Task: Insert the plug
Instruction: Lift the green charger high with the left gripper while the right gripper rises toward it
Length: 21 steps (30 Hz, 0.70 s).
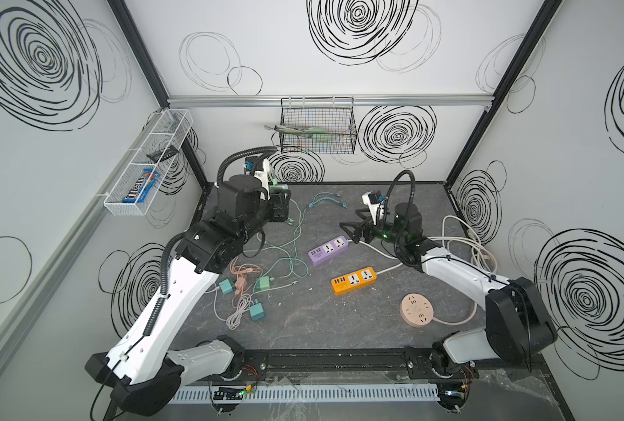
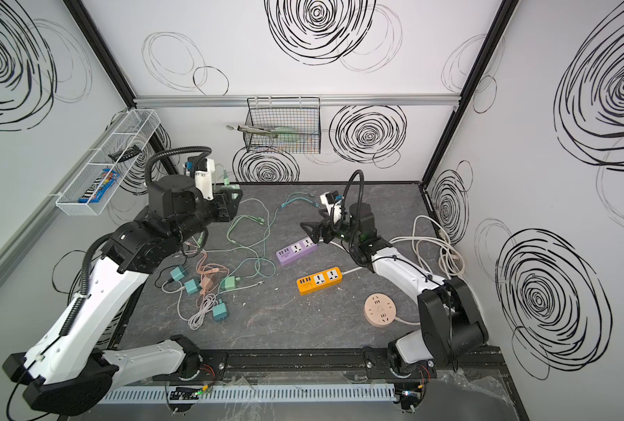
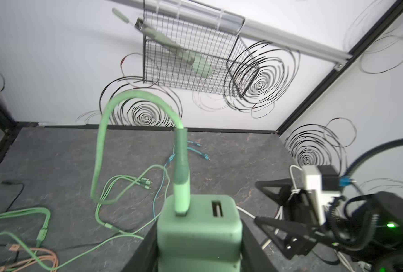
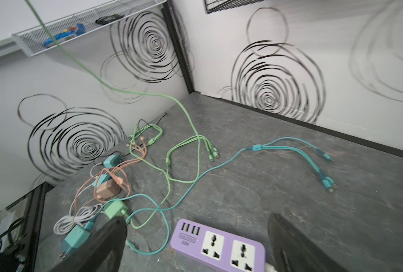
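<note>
My open right gripper moves across above the purple power strip (image 2: 296, 251) and onto the hanging part of the green cable (image 2: 264, 207) next, since that part trails from the plug I hold.
My left gripper (image 3: 199, 249) is shut on the plug (image 3: 199, 226), a green charger block with a green cable (image 3: 101, 141) in one of its two slots. In both top views the gripper (image 1: 280, 204) holds the plug (image 1: 279, 188) above the far left of the table. My right gripper (image 4: 197, 226) stands open with nothing between its fingers, just above one end of the purple power strip (image 4: 219, 245). A top view shows the gripper (image 2: 312, 229) at the strip's (image 2: 296, 251) far right end. The plug's prongs are hidden.
An orange power strip (image 1: 354, 280) and a round pink socket (image 1: 416, 311) lie nearer the front. Teal and green chargers (image 1: 256, 311) sit in tangled cables (image 1: 243, 280) at left. White cords (image 1: 478, 248) are coiled at right. A wire basket (image 1: 317, 125) hangs on the back wall.
</note>
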Each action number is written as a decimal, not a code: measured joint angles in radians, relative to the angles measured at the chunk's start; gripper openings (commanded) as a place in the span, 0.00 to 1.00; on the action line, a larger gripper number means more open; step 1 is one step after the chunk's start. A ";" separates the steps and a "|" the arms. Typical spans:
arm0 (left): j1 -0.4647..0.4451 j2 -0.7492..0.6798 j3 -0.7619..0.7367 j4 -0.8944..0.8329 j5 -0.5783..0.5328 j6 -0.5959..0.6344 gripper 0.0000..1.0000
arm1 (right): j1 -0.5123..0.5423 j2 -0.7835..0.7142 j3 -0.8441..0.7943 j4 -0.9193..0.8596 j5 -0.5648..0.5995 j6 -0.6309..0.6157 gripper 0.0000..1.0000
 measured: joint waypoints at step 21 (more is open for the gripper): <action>0.090 0.032 0.139 -0.006 0.280 0.021 0.00 | 0.220 0.686 0.449 0.211 0.075 0.081 0.92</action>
